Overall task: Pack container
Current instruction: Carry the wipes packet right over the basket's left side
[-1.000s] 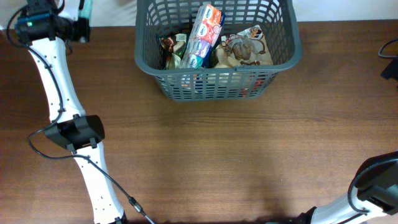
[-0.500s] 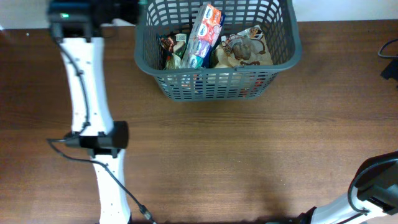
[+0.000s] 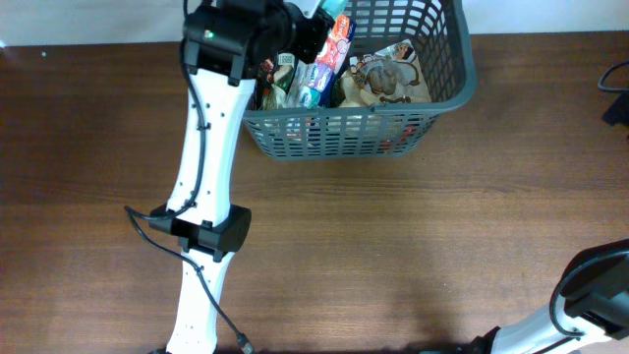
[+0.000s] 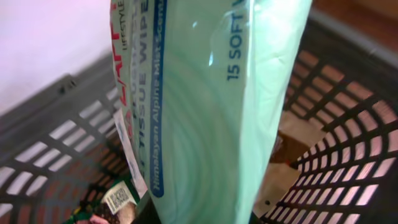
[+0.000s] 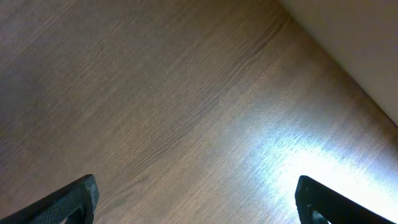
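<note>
My left gripper lowers into the basket and shifts toward the brown snack bag next, over the pink and blue packet [image 3: 328, 63], as the wipes still hang high.
The container [image 3: 447, 96] is a dark grey slotted basket at the table's far edge, with food packets inside. My left gripper [image 3: 314, 26] hangs over its left part, shut on a mint-green wipes packet [image 4: 211, 106] that fills the left wrist view and hides the fingers. The container's lattice wall [image 4: 348, 124] shows behind the packet. In the right wrist view my right gripper [image 5: 199, 202] is open over bare wood, with nothing between its fingertips [image 5: 78, 196]. Only the right arm's link and elbow show in the overhead view, at the bottom right, and a bit of its wrist at the right edge.
Inside the basket lie a pink and blue packet [image 3: 324, 61], a brown snack bag [image 3: 388, 77] and a dark packet [image 3: 267, 74]. The left arm's white links [image 3: 201, 167] cross the table's left half. A pale wall [image 5: 367, 43] borders the table.
The left arm has swung from the far left corner rightward until its gripper, with the wipes packet, is above the basket. The right arm has not moved.
</note>
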Motion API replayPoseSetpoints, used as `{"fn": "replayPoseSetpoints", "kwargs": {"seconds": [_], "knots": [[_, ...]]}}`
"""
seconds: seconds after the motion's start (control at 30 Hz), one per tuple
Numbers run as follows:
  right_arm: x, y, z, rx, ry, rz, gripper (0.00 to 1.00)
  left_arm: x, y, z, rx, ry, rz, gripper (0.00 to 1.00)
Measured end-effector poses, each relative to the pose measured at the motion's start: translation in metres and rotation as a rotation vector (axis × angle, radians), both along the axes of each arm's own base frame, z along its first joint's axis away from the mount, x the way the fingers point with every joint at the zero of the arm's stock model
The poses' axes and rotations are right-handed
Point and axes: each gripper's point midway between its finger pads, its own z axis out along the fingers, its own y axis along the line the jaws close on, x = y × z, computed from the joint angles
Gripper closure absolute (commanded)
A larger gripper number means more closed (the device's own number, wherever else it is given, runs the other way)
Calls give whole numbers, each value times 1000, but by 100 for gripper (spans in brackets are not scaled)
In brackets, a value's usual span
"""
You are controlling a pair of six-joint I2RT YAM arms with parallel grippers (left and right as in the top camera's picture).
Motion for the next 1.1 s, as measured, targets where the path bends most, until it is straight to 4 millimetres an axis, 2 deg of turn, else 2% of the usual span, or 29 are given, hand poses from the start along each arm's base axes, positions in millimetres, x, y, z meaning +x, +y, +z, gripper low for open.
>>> {"fn": "replayPoseSetpoints", "kwargs": {"seconds": [0.37,0.7,0.9,1.0,1.1], "knots": [[0,0,0,0,0,0,1,27,-1,-61,62,88,32,98],[0,0,0,0,0,0,1,29,-1,-127,118,219,35,98],[0,0,0,0,0,0,1,29,-1,-132,121,225,35,97],[0,0,0,0,0,0,1,31,-2,-130,118,216,34,84],[0,0,0,0,-1,0,1,32,-2,-130,116,212,36,76]]}}
